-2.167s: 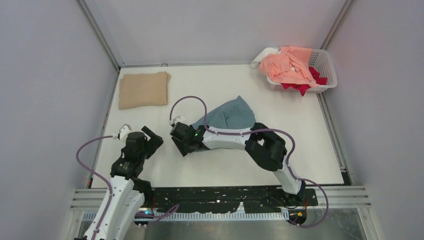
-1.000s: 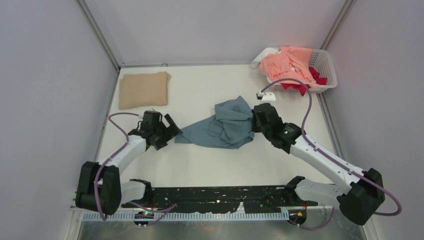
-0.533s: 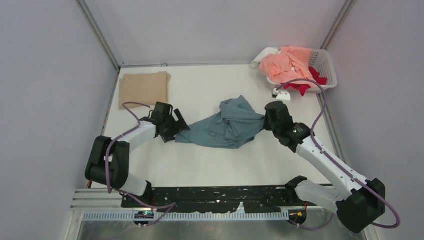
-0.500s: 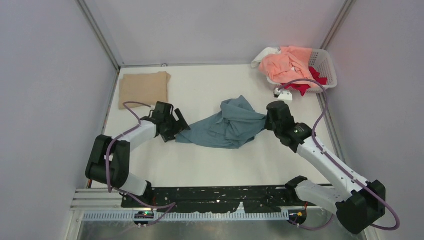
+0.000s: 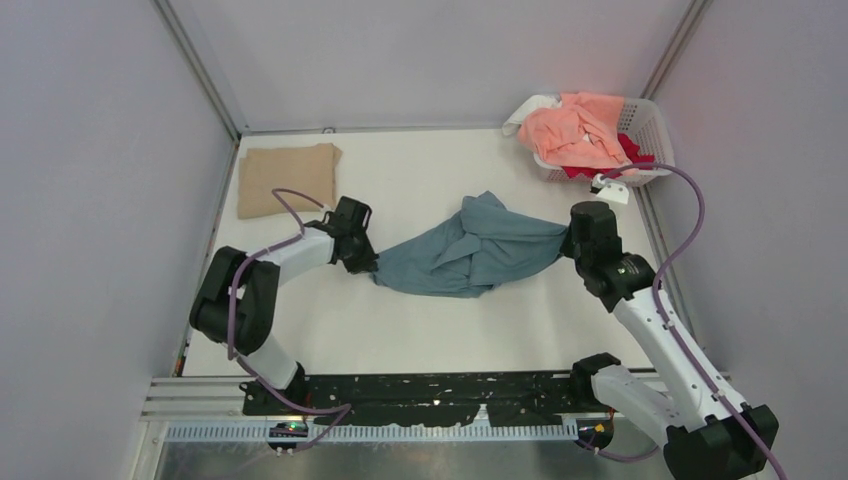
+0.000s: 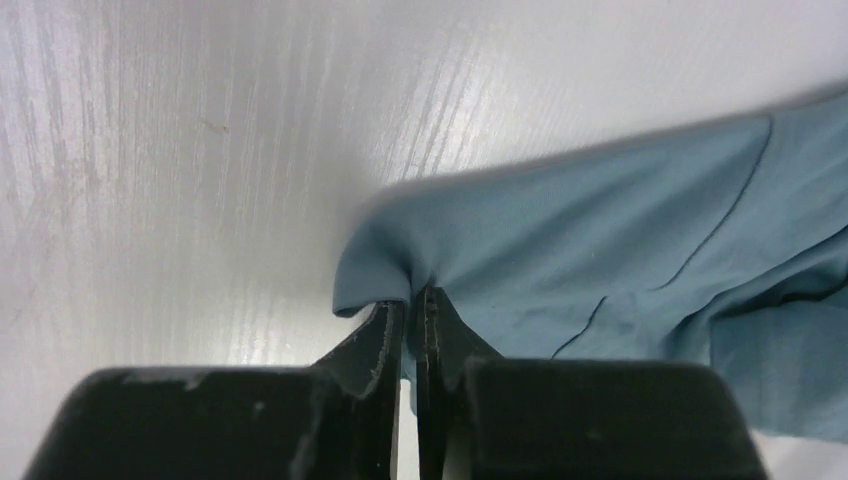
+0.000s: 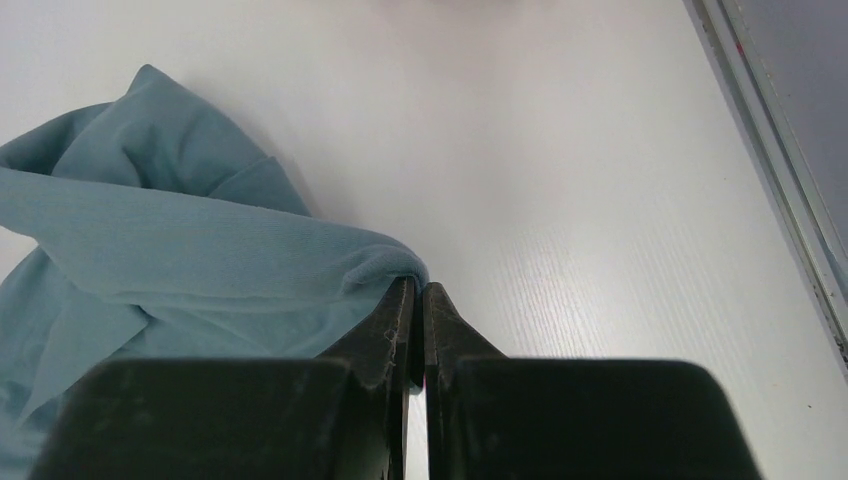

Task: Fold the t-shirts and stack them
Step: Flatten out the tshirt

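My right gripper raises the crumpled shirt next, then lowers it outward to release it, since the bare tabletop by the basket [image 7: 450, 100] lies outward of the gripper.
A crumpled teal-blue t-shirt [image 5: 470, 258] lies stretched across the middle of the table. My left gripper [image 5: 367, 262] is shut on its left edge; in the left wrist view the cloth [image 6: 600, 250] bunches between the closed fingertips [image 6: 414, 296]. My right gripper [image 5: 568, 240] is shut on the shirt's right edge, and the right wrist view shows that gripper [image 7: 418, 288] pinching a fold of the fabric [image 7: 200, 250]. A folded tan t-shirt [image 5: 287, 178] lies flat at the back left. Peach-pink [image 5: 572, 130], red [image 5: 630, 150] and white [image 5: 528, 106] shirts are heaped in the basket.
A white lattice basket [image 5: 650, 130] stands at the back right corner against the wall. Metal frame rails [image 5: 668, 270] run along the table's left and right sides. The right arm's purple cable [image 5: 690, 215] loops near the basket.
My left gripper reached the shirt's left edge and shut on it. My right gripper moved right with the shirt's other edge, stretching the cloth out.
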